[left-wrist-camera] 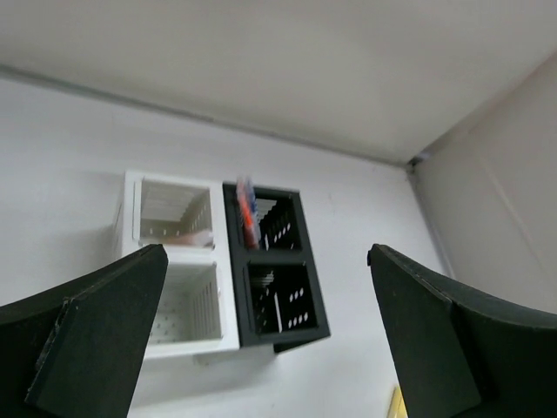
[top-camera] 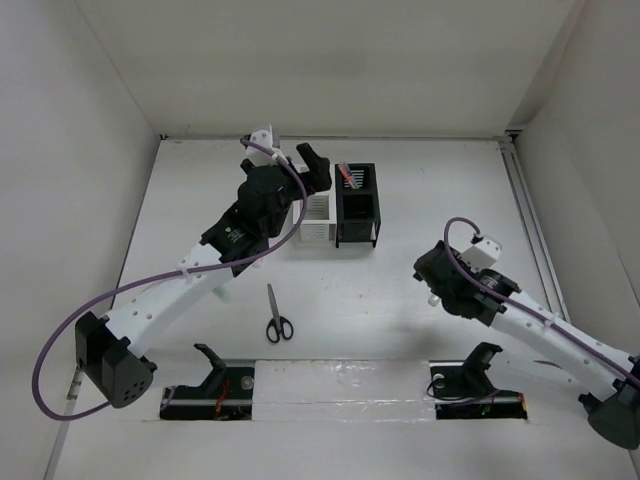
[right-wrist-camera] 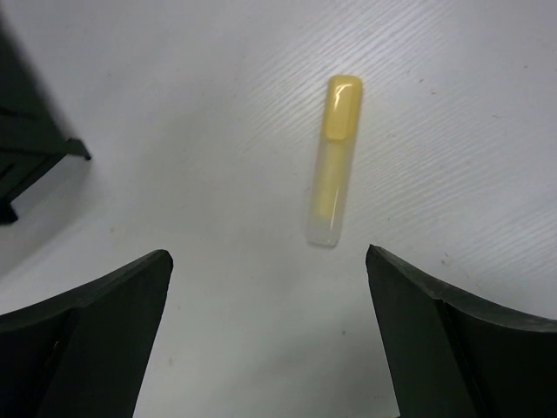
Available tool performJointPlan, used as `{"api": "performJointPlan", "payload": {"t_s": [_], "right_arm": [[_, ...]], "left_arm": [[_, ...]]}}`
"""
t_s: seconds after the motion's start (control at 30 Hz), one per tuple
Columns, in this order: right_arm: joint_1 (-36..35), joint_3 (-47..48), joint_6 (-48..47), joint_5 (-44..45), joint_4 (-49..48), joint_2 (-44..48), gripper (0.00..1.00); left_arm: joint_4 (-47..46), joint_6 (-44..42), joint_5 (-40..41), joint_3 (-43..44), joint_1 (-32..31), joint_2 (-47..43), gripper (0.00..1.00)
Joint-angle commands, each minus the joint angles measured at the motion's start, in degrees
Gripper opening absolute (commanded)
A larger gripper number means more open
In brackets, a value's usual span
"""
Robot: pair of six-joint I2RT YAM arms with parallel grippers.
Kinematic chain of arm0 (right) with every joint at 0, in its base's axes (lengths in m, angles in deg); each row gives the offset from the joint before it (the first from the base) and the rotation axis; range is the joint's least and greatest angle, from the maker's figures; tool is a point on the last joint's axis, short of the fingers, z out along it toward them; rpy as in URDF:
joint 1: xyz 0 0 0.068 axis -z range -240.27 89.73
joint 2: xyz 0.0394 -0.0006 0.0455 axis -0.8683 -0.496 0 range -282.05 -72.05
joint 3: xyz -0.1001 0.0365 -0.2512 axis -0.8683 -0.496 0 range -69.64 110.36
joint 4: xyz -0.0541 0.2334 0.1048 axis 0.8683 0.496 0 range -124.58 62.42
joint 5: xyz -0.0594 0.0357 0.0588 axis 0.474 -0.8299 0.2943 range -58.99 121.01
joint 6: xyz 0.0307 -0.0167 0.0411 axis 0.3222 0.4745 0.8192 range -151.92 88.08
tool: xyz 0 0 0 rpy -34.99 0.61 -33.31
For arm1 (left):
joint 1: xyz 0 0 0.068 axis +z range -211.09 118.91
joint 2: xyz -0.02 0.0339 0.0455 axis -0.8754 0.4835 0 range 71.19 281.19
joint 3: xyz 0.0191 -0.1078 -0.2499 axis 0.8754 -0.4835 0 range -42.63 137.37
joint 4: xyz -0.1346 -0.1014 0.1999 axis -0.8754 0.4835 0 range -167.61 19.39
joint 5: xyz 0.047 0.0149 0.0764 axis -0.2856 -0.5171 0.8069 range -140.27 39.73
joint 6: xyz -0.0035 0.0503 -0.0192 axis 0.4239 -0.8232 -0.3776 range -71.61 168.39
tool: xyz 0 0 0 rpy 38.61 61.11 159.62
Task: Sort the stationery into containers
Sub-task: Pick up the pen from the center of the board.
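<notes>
The pale end of the yellow highlighter (right-wrist-camera: 333, 161) comes between the fingers of my open right gripper next as it lowers and closes, since that end lies nearest its fingers.
The white container (top-camera: 314, 218) and the black container (top-camera: 357, 206) stand side by side at the back of the table. My left gripper (top-camera: 311, 166) hovers open above them, with nothing between its fingers. Below it in the left wrist view lie the white container (left-wrist-camera: 178, 296) and the black container (left-wrist-camera: 280, 292), with reddish pens (left-wrist-camera: 246, 213) upright in the black one's far compartment. Black-handled scissors (top-camera: 277, 317) lie on the table near the front. My right gripper (right-wrist-camera: 268, 257) hangs open over a yellow highlighter (right-wrist-camera: 333, 161), which lies flat just beyond the fingertips, untouched.
A corner of the black container (right-wrist-camera: 30, 152) shows at the left of the right wrist view. White walls close the table in at the back and sides. The left arm (top-camera: 190, 280) stretches diagonally across the left half.
</notes>
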Motion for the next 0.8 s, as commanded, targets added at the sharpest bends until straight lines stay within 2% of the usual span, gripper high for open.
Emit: {"api": "performJointPlan", "payload": {"t_s": [0.0,0.07,0.17,0.2,0.23,0.3,0.63,0.77], "right_arm": [[5.0,0.0,-0.1,0.9,-1.1,-2.5,0.99],[7.7,0.0,-3.7,-0.5,-5.8,-3.1,0.98],[16.1,-1.6,-12.0,-6.0,-12.7,-4.9,0.98],[24.5,-4.4,-19.8,-14.8,-17.5,-6.2,0.95],[24.6,-4.4,-19.9,-14.9,-17.6,-6.2,0.95],[28.0,-5.3,-22.0,-20.9,-20.9,-7.1,0.94],[28.1,-5.5,-25.2,-27.7,-23.0,-18.3,0.88],[27.6,-4.1,-25.2,-27.7,-21.5,-20.7,0.88]], "left_arm": [[3.4,2.4,-4.2,-2.0,0.0,0.3,1.00],[1.7,2.4,-6.8,-2.6,0.0,0.3,1.00],[1.7,1.2,-10.4,-2.0,0.0,1.0,1.00],[2.4,1.2,-10.9,-1.2,0.0,1.0,1.00],[2.4,1.2,-10.9,-1.2,0.0,1.0,1.00],[2.4,1.2,-10.9,-1.2,0.0,1.0,1.00],[3.0,0.7,-10.4,0.0,0.0,0.4,1.00],[3.0,0.7,-10.4,1.3,0.0,2.4,1.00]]}}
